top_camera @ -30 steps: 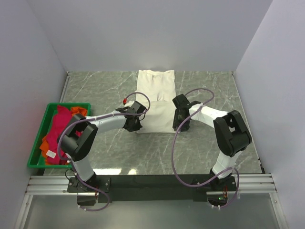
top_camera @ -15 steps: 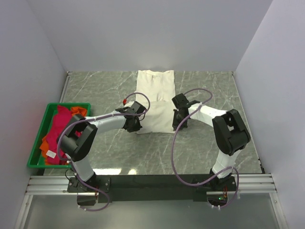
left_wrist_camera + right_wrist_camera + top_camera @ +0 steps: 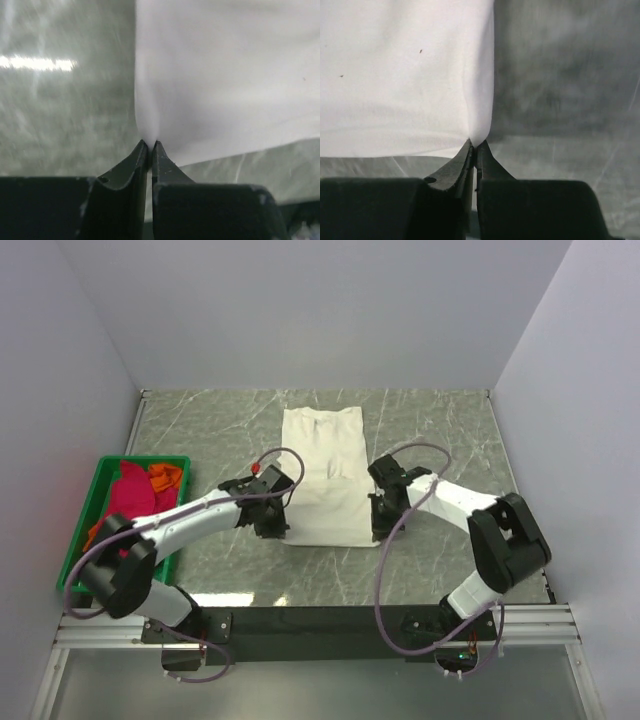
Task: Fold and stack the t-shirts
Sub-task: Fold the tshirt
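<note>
The folded t-shirt is long, and its far end is farther out than my right gripper. I will lift my right gripper, carry the t-shirt's corner outward and let it go over the middle of the t-shirt, short of its far end (image 3: 352,424).
The cream t-shirt (image 3: 322,475) lies as a long folded strip down the middle of the marble table. My left gripper (image 3: 273,525) is shut on its near left corner; in the left wrist view the cloth (image 3: 220,75) rises pinched between the closed tips (image 3: 149,145). My right gripper (image 3: 381,525) is shut on the near right corner; in the right wrist view the cloth (image 3: 405,75) is pinched at the closed tips (image 3: 474,143). The crimson-pink shirt (image 3: 122,500) and the orange shirt (image 3: 164,476) lie bunched in the green crate.
The green plastic crate (image 3: 85,508) stands at the table's left edge. Purple cables loop over both arms. Grey walls close in the table on three sides.
Both grippers have moved toward the near edge, dragging the cream shirt's near end with them; the whole shirt has slid nearer, away from the back wall.
</note>
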Tool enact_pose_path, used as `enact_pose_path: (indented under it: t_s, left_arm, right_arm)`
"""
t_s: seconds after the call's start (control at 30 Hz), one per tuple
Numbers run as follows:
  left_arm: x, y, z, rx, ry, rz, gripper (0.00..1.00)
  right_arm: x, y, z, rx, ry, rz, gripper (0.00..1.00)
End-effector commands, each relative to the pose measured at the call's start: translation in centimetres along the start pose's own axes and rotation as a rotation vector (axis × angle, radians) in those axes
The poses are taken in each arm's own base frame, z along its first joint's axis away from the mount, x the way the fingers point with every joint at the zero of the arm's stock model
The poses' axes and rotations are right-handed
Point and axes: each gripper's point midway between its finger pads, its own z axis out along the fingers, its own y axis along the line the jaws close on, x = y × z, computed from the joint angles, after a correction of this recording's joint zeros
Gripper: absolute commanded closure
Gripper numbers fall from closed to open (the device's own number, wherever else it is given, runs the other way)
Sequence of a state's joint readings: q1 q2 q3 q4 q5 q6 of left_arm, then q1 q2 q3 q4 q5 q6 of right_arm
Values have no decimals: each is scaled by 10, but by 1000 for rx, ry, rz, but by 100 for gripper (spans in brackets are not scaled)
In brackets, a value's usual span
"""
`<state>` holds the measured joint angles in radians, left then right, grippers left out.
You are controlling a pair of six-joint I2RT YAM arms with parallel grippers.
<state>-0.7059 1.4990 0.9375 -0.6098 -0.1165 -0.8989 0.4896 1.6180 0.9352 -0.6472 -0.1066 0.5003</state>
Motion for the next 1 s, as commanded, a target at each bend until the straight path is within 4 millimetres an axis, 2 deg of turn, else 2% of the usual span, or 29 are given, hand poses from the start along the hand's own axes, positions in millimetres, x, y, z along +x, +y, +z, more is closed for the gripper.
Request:
enact_pose_path:
  t_s: [0.0,0.07,0.1,0.23,0.33,0.47,0.57,0.67,0.77,0.9,0.97]
  left_arm:
    - [51,14,-34,41,156,57,99]
    - [73,15,-44,59,193,69,99]
    - [80,15,-49,70,205,70,99]
    - [120,15,-74,153,283,83,99]
    - [138,14,-85,185,317,69,99]
    - [152,20,-92,180,350,22,99]
    - [148,19,-99,193,325,-5,99]
    - [135,15,-103,187,277,-10,99]
    - [122,15,-103,135,249,-21,99]
    - [91,2,-112,164,161,-70,99]
    - [76,3,-116,168,127,-101,99]
  right_arm:
    - [53,-23,-29,43,124,-83,100]
    - [67,-16,-44,-5,118,-113,100]
    - [78,-19,-49,-7,140,-115,100]
    - [103,-14,-76,-63,123,-144,100]
    - [122,-14,-91,-92,143,-162,100]
    - [139,-10,-105,-147,164,-161,100]
    - [142,-8,-112,-168,166,-174,100]
    - [133,-8,-117,-144,152,-194,100]
    - [122,7,-125,-187,134,-213,100]
    - [105,20,-132,-201,112,-234,100]
    - [101,23,-136,-203,99,-242,100]
